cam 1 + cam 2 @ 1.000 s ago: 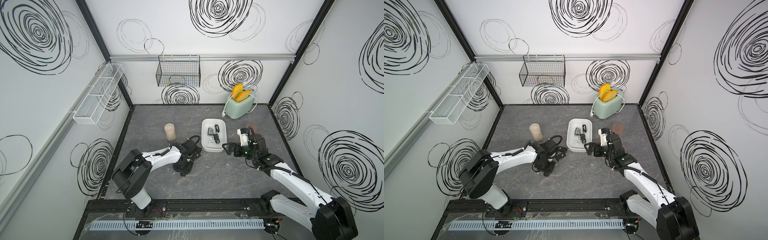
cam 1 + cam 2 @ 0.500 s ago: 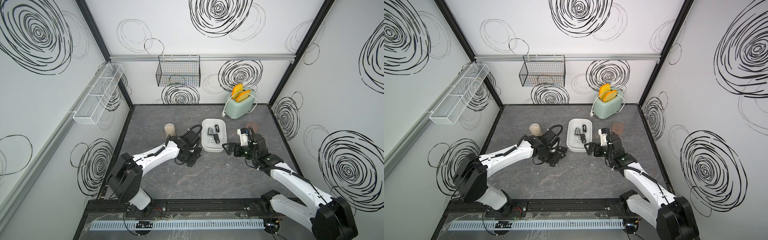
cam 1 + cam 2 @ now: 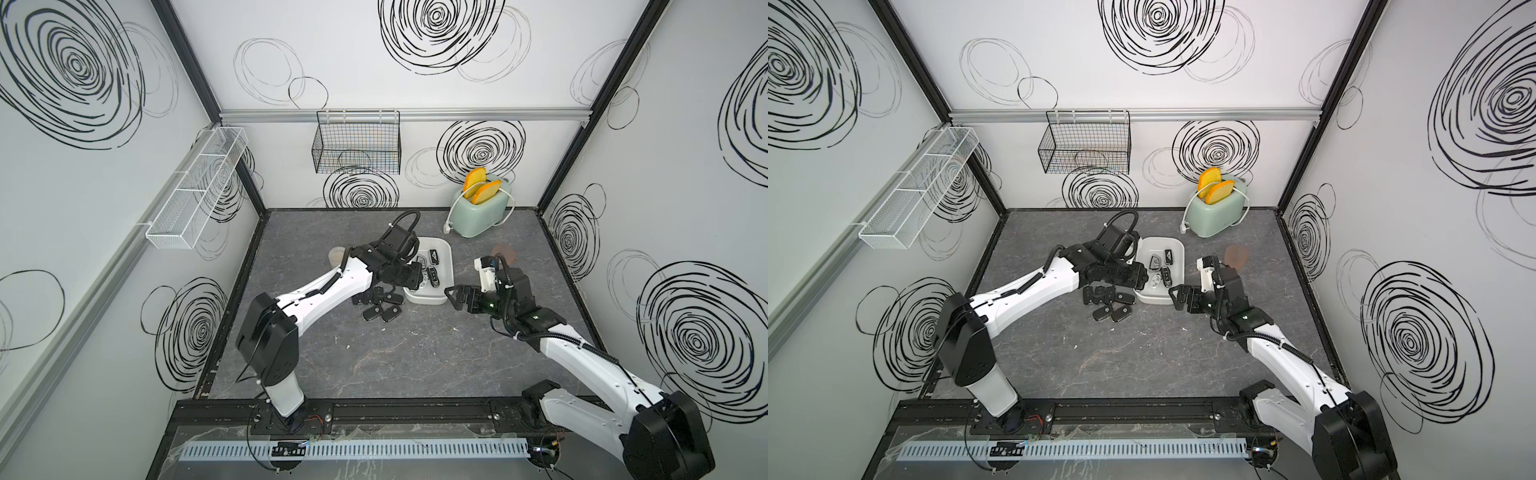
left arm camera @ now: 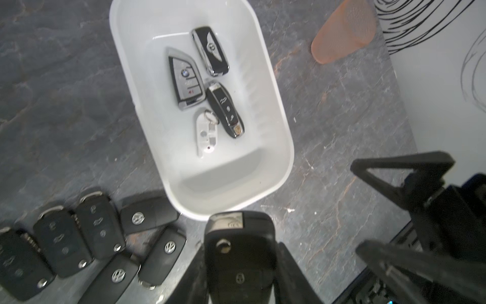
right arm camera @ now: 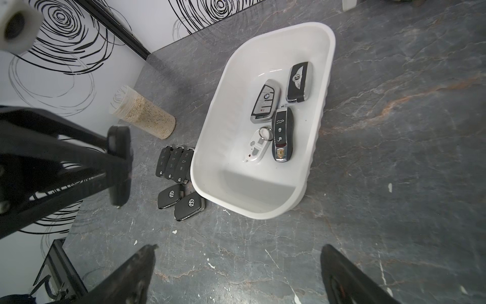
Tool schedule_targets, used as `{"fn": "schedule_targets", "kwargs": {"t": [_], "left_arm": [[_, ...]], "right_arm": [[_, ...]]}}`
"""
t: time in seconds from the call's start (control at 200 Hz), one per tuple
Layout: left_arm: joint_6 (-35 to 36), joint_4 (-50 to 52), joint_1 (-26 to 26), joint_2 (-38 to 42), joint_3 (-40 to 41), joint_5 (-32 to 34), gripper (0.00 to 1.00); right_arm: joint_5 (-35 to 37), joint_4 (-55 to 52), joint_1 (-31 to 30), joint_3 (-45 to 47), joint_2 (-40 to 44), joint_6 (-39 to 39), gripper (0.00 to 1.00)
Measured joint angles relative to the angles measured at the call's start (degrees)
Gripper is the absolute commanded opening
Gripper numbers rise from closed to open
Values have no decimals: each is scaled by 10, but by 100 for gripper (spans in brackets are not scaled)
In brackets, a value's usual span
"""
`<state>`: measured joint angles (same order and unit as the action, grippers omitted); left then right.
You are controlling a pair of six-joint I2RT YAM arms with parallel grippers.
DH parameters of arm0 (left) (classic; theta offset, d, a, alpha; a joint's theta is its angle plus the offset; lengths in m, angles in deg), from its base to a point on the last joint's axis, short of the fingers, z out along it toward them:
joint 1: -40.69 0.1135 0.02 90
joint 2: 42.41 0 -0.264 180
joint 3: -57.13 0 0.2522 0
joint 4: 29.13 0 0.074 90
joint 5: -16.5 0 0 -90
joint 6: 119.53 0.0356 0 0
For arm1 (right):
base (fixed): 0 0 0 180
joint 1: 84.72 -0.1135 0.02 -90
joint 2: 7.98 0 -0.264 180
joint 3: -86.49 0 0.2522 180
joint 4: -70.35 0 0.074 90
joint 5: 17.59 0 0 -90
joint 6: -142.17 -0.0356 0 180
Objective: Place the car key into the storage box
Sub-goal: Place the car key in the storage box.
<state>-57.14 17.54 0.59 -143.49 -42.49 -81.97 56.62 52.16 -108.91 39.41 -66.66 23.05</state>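
The box's bare bottom shows beside the white key, so my left gripper will next move outward over the box's near rim, go down there and let go of the black car key.
The white storage box sits mid-table with several car keys lying in it. My left gripper is shut on a black car key, held above the table at the box's near-left rim. That key appears edge-on in the right wrist view. My right gripper hangs open just off the box's near-right corner, with bare table between its fingers.
Several loose black keys lie left of the box. A sand-filled jar stands behind them. A mint toaster is at the back, a brownish piece to the right. A wire basket and mesh tray hang on walls.
My left arm has risen from the pile of loose keys and swung right toward the box with the key in its grip. The right arm has stayed still.
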Motion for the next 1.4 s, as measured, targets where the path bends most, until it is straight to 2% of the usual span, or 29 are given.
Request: {"fn": "schedule_targets", "kwargs": {"t": [0.365,0.545,0.805,1.08,1.401], "left_arm": [[40,16,-5,-187,-171,61,22],[63,44,-8,-243,-206,107,23],[78,75,-8,-276,-209,150,24],[86,87,-8,-297,-228,160,27],[85,93,-8,-322,-245,160,39]], "right_arm": [[6,0,3,0,0,0,99],[6,0,5,0,-4,0,99],[5,0,8,0,-17,0,99],[3,0,8,1,-19,0,99],[4,0,8,1,-19,0,99]]}}
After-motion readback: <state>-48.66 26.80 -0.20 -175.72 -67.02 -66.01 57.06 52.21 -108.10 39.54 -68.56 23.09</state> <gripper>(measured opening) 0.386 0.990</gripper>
